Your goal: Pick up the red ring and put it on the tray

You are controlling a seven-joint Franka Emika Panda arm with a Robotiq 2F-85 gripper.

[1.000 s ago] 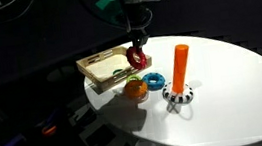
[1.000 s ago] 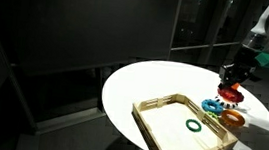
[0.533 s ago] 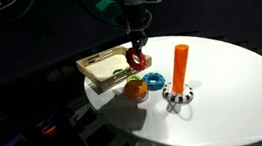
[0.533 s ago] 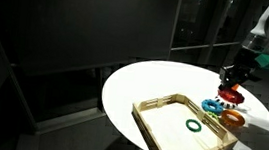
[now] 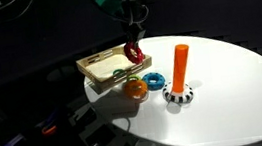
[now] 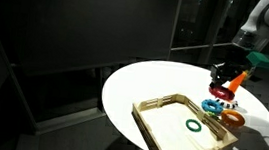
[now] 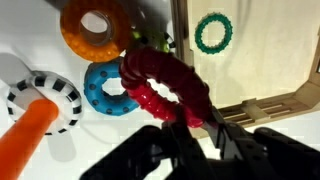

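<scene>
My gripper holds the red ring (image 5: 134, 52) by the tray's rim. It needs to move across the tray's rim, over the green ring in the tray, and release there.
My gripper (image 7: 196, 128) is shut on the red ring (image 7: 160, 84) and holds it in the air above the table. In both exterior views the ring (image 5: 134, 52) (image 6: 219, 84) hangs from the gripper (image 5: 134, 44) (image 6: 222, 78) near the edge of the light wooden tray (image 5: 93, 78) (image 6: 147, 129). In the wrist view the tray (image 7: 260, 30) lies at the upper right, its rim just beside the ring.
A green ring (image 7: 213, 32) (image 6: 194, 125) lies in the tray. On the white table are a blue ring (image 7: 105, 88) (image 5: 155, 79), an orange ring (image 7: 96, 28) (image 5: 133, 90) and an orange peg (image 5: 179, 67) on a black-and-white base (image 7: 45, 98).
My gripper has risen with the red ring and moved a little toward the tray. The other things have not moved.
</scene>
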